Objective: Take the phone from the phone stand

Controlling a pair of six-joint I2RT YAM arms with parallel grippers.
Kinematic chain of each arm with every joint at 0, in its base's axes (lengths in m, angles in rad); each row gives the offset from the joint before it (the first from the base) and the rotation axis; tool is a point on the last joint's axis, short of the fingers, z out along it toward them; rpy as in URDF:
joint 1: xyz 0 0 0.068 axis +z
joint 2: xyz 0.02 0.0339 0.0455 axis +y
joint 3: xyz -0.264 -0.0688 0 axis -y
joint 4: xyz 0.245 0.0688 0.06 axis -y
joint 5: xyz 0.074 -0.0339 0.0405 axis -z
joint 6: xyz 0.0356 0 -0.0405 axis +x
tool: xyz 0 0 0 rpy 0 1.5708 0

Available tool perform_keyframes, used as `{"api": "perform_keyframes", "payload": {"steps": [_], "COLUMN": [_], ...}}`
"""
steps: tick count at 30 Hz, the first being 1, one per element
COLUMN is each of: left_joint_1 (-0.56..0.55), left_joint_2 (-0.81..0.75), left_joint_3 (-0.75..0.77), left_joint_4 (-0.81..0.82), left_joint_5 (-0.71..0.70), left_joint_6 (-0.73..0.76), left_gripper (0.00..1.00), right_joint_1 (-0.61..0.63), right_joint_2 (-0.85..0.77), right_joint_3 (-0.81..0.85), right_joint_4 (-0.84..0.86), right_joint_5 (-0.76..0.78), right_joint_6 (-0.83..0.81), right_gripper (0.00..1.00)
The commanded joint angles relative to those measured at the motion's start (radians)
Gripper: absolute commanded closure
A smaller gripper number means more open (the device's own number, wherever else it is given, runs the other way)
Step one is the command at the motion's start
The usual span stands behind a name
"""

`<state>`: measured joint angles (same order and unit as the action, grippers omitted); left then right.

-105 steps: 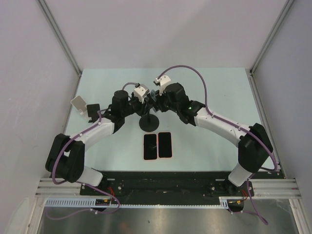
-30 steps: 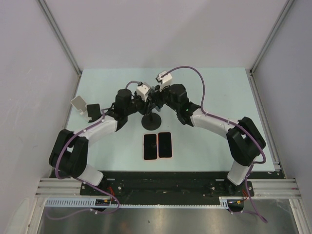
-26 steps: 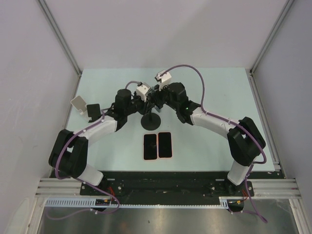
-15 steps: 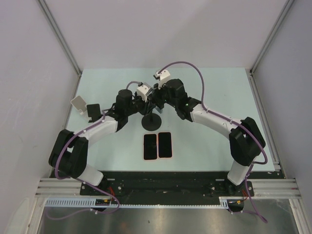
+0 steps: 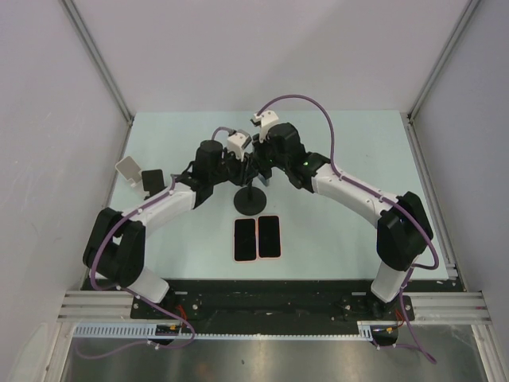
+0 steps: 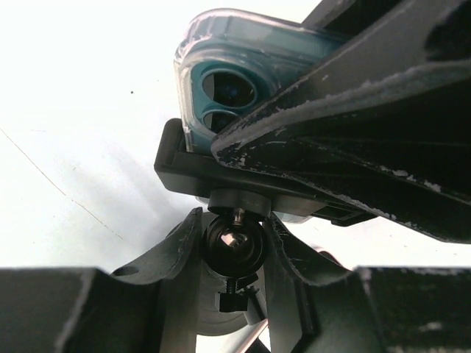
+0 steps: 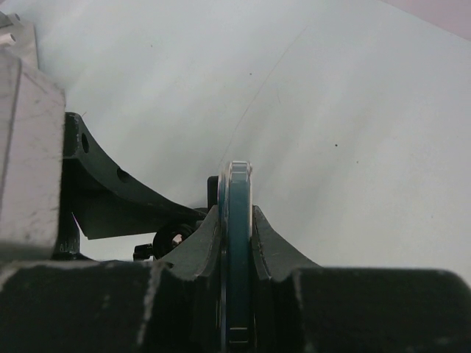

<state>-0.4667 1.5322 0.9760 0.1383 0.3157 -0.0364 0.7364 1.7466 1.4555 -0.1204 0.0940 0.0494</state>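
The tabletop by the white object lies left of my left gripper in the top view, so I need to draw the phone stand there, off the gripped phone, and release.
The phone (image 6: 221, 81), teal in a clear case, sits in the black clamp (image 6: 180, 165) of the phone stand (image 5: 250, 202). My right gripper (image 7: 236, 212) is shut on the phone's faces; the phone shows edge-on (image 7: 237, 187) between its fingers. My left gripper (image 6: 232, 220) is shut on the stand's ball joint (image 6: 234, 246) just under the clamp. In the top view both grippers, left (image 5: 238, 163) and right (image 5: 259, 159), meet above the stand's round base. The phone is hidden there.
Two other phones lie flat side by side in front of the stand, both dark (image 5: 245, 239) with a reddish rim (image 5: 270, 236). A white object (image 5: 127, 168) and a black piece (image 5: 151, 181) lie at the left edge.
My left gripper and the stand have shifted slightly to the right, and my right gripper slightly away from the arm bases. Both grips are unchanged.
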Motion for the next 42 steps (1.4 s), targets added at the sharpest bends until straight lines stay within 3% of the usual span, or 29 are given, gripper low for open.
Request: {"api": "perform_keyframes", "payload": {"steps": [1,12,20,32,42], "left_joint_1": [0.094,0.111,0.109,0.089,0.013], "left_joint_2": [0.049,0.049,0.036,0.025,0.000], "left_joint_3": [0.046,0.040,0.029,0.003,-0.025], "left_joint_4": [-0.043,-0.046,-0.029,0.007,0.058], "left_joint_5": [-0.268,-0.276,-0.262,-0.234,-0.139], "left_joint_6": [-0.079,-0.088,-0.083,-0.069,0.062], "left_gripper": [1.00,1.00,1.00,1.00,1.00], "right_joint_1": [0.034,-0.014,-0.066,-0.107,-0.080], "right_joint_2": [-0.045,-0.102,-0.171,-0.157,-0.113], "right_joint_3": [0.020,-0.032,-0.093,-0.093,-0.043], "right_joint_4": [-0.272,-0.271,-0.193,-0.111,0.042], "right_joint_5": [-0.057,-0.001,0.104,0.116,0.058], "right_joint_6": [0.032,0.066,0.179,0.276,0.259], "right_gripper": [1.00,1.00,1.00,1.00,1.00]}}
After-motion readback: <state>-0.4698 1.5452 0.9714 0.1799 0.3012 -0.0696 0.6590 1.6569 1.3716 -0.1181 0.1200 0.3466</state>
